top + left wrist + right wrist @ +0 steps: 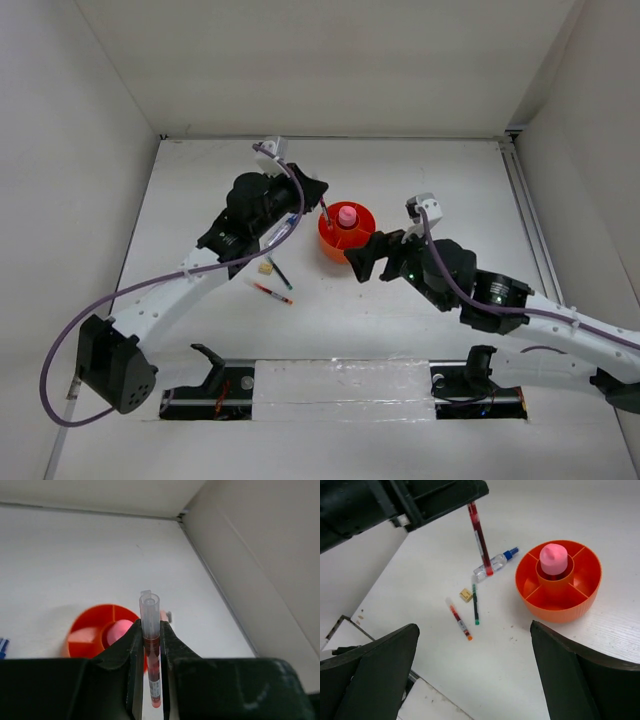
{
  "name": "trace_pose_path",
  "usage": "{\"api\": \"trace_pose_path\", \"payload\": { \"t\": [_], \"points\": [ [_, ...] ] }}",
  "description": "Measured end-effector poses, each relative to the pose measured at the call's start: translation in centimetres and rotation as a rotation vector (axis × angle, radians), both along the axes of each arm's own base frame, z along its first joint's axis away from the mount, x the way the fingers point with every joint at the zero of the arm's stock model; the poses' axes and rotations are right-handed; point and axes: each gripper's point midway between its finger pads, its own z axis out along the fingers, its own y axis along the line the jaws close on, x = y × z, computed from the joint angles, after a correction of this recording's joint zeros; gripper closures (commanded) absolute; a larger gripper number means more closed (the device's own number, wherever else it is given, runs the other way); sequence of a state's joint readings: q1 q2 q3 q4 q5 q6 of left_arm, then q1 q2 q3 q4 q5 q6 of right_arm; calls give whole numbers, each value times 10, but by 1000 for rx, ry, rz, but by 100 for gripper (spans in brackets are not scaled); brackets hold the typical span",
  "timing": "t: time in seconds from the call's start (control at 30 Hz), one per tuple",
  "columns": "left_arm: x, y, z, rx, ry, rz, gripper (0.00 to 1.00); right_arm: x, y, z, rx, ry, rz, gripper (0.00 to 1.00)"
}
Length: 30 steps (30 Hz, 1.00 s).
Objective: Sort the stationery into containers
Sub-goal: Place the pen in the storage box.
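Note:
The pink tube fills the organiser's centre. My left gripper should go down and to the right in the top view next, and let go of the pen in the organiser's far side [346, 206] [107, 612].
The round orange organiser [356, 238] holds a pink tube [347, 214] upright in its central cup; it also shows in the right wrist view [559, 607] and the left wrist view [85, 630]. My left gripper [322, 203] is shut on a red pen [151, 645], held upright just left of the organiser's rim [480, 540]. On the table lie a clear blue-capped bottle [495, 564], a dark pen [475, 605], another red pen [459, 619] and a small yellow eraser [466, 595]. My right gripper [362, 262] is open and empty, just in front of the organiser.
White walls enclose the table on three sides. A rail runs along the right edge [528, 215]. A clear taped strip [340, 382] lies at the near edge between the arm bases.

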<state>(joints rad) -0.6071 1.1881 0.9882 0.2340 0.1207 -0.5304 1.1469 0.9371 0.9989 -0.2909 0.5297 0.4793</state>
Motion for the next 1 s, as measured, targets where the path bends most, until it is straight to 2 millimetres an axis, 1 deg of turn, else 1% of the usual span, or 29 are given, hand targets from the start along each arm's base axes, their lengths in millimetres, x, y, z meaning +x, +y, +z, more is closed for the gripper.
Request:
{"api": "trace_pose_path", "payload": {
  "t": [0.07, 0.13, 0.27, 0.37, 0.5, 0.67, 0.83, 1.0],
  "points": [
    [20, 0, -3, 42, -46, 42, 100, -3, -10, 5, 14, -3, -11, 1],
    [39, -2, -10, 88, -86, 82, 100, -6, -19, 7, 23, -4, -18, 1],
    [73, -6, -31, 181, -149, 137, 100, -13, -34, 2, 15, 11, -25, 1],
    [92, -12, -48, 247, -184, 148, 100, -18, -44, -1, 17, 25, -29, 1],
    [107, -17, -62, 296, -221, 150, 100, -23, -55, -5, 21, 32, -33, 1],
    [123, -28, -63, 311, -263, 144, 100, -24, -58, -7, 18, 37, -34, 1],
    [128, -33, -61, 296, -287, 141, 100, -23, -55, -12, 2, 47, -35, 1],
    [128, -39, -67, 282, -287, 118, 100, -22, -54, -15, -9, 52, -36, 1]
  ]
}}
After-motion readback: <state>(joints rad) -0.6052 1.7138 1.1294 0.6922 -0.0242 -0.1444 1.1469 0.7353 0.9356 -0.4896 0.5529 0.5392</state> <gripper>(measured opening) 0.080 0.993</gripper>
